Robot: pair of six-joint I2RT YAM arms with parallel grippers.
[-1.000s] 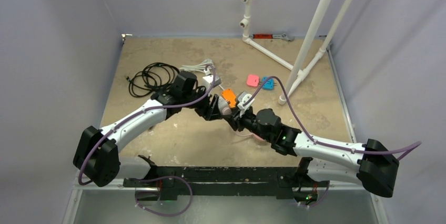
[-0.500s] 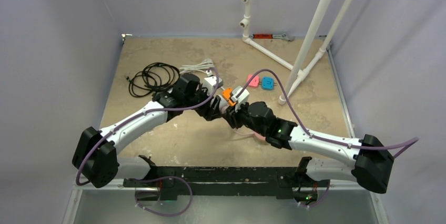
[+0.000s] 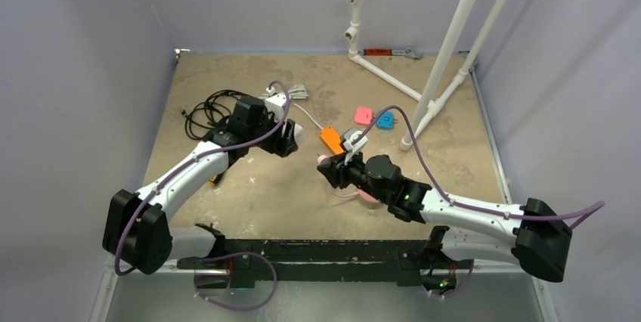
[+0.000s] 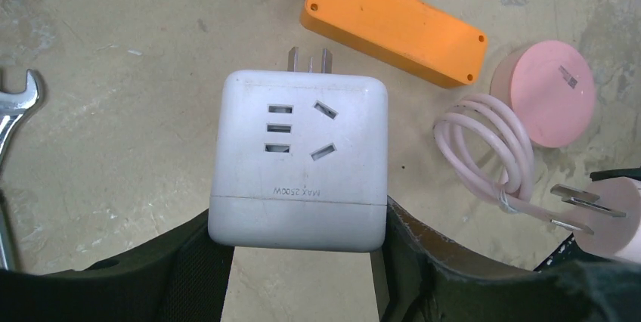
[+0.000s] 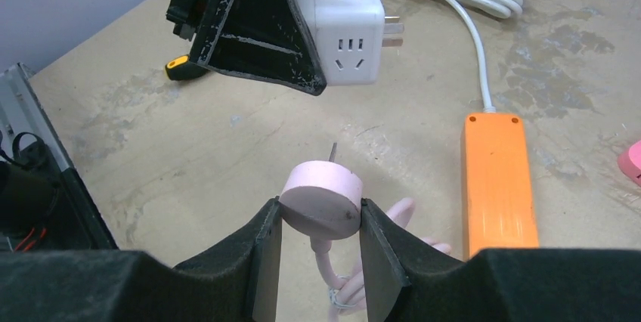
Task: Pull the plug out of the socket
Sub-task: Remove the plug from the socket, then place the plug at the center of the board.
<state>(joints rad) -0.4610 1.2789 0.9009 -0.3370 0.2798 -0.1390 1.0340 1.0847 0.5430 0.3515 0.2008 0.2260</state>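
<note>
The plug's pins are free, so my right gripper will next move outward across the orange socket strip to the table (image 3: 345,123) (image 5: 572,141) between the socket strip's far end and the pink piece.
The orange socket strip (image 3: 329,140) lies flat on the table with its white cable; it also shows in the left wrist view (image 4: 393,31) and the right wrist view (image 5: 495,182). Nothing is plugged into it. My left gripper (image 3: 289,137) is shut on a white cube adapter (image 4: 298,159), held above the table left of the strip, with its prongs bare. My right gripper (image 3: 326,165) is shut on a round pink plug (image 5: 321,197), held well above the table near the strip's near end. The plug's pink cable (image 4: 484,148) coils to a pink disc (image 4: 552,91) on the table.
A black cable coil (image 3: 215,110) and a white cable bundle (image 3: 291,94) lie at the back left. Small pink (image 3: 363,116) and blue (image 3: 385,119) pieces lie right of the strip. A white pipe frame (image 3: 423,103) stands at the back right. A wrench (image 4: 15,110) lies left of the adapter.
My left gripper has drawn back to the left with the white cube adapter, away from the strip and the right gripper. The pink plug stays in my right gripper, now apart from the adapter.
</note>
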